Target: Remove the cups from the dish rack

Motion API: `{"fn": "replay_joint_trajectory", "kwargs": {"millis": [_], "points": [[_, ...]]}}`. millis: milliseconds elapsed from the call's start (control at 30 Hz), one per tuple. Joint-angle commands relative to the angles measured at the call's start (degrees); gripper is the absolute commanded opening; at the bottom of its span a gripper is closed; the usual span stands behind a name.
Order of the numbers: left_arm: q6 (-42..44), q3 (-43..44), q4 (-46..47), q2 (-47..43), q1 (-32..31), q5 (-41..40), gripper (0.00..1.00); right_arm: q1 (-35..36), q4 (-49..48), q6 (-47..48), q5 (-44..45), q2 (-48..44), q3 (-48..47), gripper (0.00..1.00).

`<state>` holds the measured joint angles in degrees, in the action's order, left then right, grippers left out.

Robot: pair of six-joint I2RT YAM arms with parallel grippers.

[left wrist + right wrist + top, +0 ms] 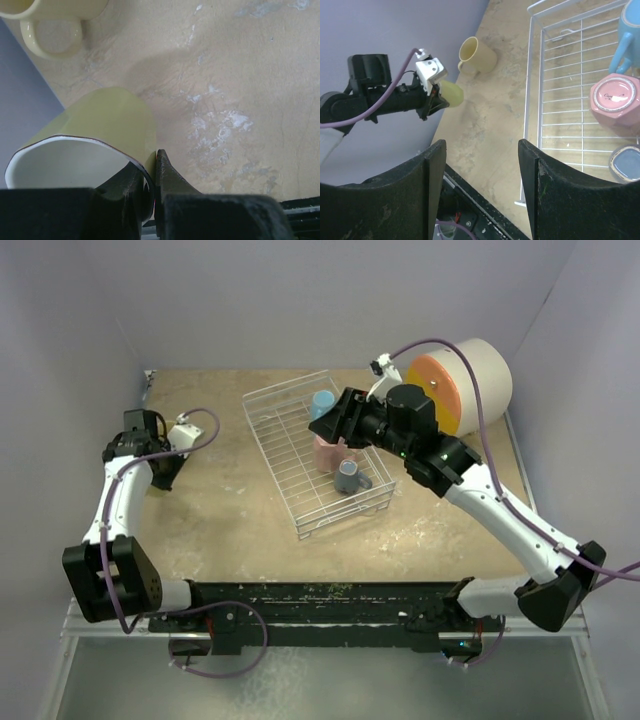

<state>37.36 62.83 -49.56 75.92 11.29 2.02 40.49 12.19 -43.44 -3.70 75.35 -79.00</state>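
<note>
The table is bare under the lime green cup, so my left gripper needs to go down next beside the cream-yellow cup (55, 20) and release the lime green cup's side on the table.
The wire dish rack (290, 480) stands mid-table and holds three cups: a light blue one (322, 403), a pink one (328, 452) upside down, and a grey-blue one (349, 477). My right gripper (330, 422) hovers open above the rack's far side with nothing between its fingers (436, 160). In its wrist view I see the rack (535, 100), the pink cup (615, 102) and the blue cup (630, 30). At the table's left edge my left gripper (150, 167) is shut on the wall of a lime green cup (107, 117). A cream-yellow cup (55, 20) stands just beyond it.
A round cream-and-orange drawer unit (465, 385) sits at the back right, close to my right arm. Grey walls enclose the table on the left, back and right. A black rail (320, 600) runs along the near edge.
</note>
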Motion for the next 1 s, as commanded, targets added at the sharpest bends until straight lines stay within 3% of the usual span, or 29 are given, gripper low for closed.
{"fn": "replay_joint_trajectory", "kwargs": {"millis": [0,367,900,967], "points": [[1.62,0.98,8.61,1.45,1.43,1.09,0.00,0.27,-1.17,1.15,0.74,-2.59,0.11,0.62],[-1.15,0.46,11.56,6.02,2.23,4.63,0.00,0.23,0.72,1.08,2.10,-2.84,0.72,0.63],[1.48,-2.21,13.57,11.76,5.14,4.63,0.00,0.21,1.45,1.94,3.53,-1.92,-0.24,0.64],[1.02,-0.71,11.86,12.80,5.18,4.91,0.17,0.21,1.46,1.96,3.61,-1.83,-0.29,0.65]]}}
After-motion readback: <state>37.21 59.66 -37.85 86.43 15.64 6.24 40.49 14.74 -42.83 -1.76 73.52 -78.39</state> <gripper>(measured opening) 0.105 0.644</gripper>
